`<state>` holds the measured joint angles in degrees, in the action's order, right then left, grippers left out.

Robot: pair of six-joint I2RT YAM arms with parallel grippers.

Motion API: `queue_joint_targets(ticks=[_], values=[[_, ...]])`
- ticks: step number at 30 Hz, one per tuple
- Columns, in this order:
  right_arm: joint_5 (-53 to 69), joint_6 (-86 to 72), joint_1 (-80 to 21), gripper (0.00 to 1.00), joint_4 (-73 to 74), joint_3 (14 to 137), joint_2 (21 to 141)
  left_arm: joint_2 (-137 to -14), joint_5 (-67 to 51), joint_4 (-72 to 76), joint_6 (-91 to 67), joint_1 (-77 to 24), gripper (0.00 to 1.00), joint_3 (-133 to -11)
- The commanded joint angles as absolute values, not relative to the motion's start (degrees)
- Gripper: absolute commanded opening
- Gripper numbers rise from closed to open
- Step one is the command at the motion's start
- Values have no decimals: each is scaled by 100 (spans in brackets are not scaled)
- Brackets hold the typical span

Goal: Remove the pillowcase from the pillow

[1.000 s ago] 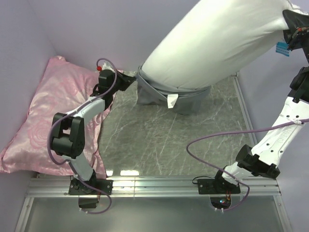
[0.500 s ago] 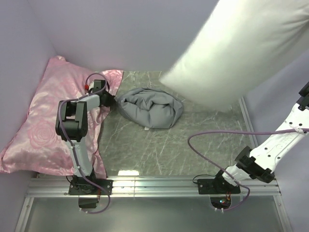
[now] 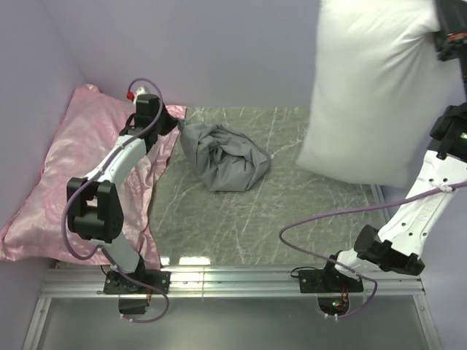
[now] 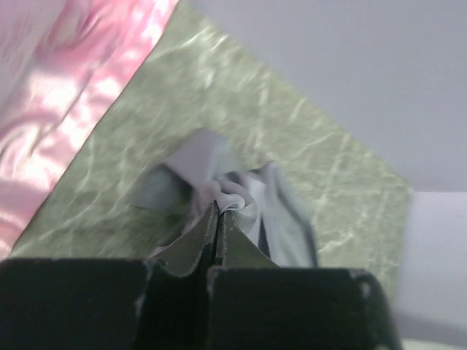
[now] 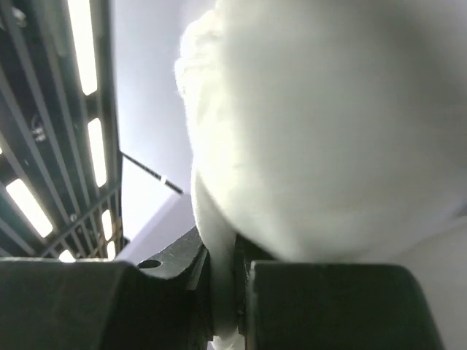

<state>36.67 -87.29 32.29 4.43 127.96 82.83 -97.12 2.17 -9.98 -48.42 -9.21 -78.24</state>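
The white pillow (image 3: 372,87) already hangs bare, so my right gripper will move it down and back onto the open marble beside the pillowcase to let go of it.
The silver-grey pillowcase (image 3: 222,157) lies in a crumpled heap on the marble table (image 3: 241,219), empty. My left gripper (image 3: 177,127) is at the heap's left corner, shut on a fold of it. In the left wrist view the closed tips of the left gripper (image 4: 217,208) pinch the pillowcase (image 4: 273,208). The plain white pillow (image 3: 372,87) hangs bare and high at the right, above the table's right edge. My right gripper (image 3: 441,33) holds its top corner. The right wrist view shows the right gripper (image 5: 222,251) shut on a pinch of the pillow (image 5: 328,124).
A large pink rose-patterned pillow (image 3: 66,175) fills the left side, under the left arm; it also shows as the pink pillow (image 4: 73,87) in the left wrist view. Lilac walls close in the back and sides. A metal rail (image 3: 233,281) runs along the near edge.
The pillow has come out of the pillowcase, swung up to the right and now hangs upright. The pillowcase dropped onto the table. The left arm shifted while keeping hold of its edge.
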Motion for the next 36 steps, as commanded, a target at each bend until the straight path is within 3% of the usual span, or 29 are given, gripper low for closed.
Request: queue_joint_targets(ticks=[1, 7, 15, 20, 25, 31, 36], values=[[3516, -8148, 2700, 0, 104, 12552, 8060, -9693, 53, -1221, -4430, -835, 0, -8436], [3340, -6901, 2111, 0, 993, 11999, 8096, -9791, -70, -1205, -4429, -817, 0, -8306], [2760, -5370, 460, 0, 704, 7801, 5953, -9282, -369, -624, -4588, -826, 0, -7243], [2075, -5194, 53, 0, 676, 5122, 4125, -8878, -448, -580, -4535, -826, 0, -6865], [1855, -5326, -263, 0, 1053, 3606, 2982, -8500, -694, -308, -4711, -896, 0, -6347], [1415, -5212, -475, 0, 1091, 2559, 3338, -8262, -817, -158, -4816, -958, 0, -5915], [803, -5519, -1238, 0, 843, 1864, 3437, -7885, -791, -237, -4737, -1107, 0, -5696]])
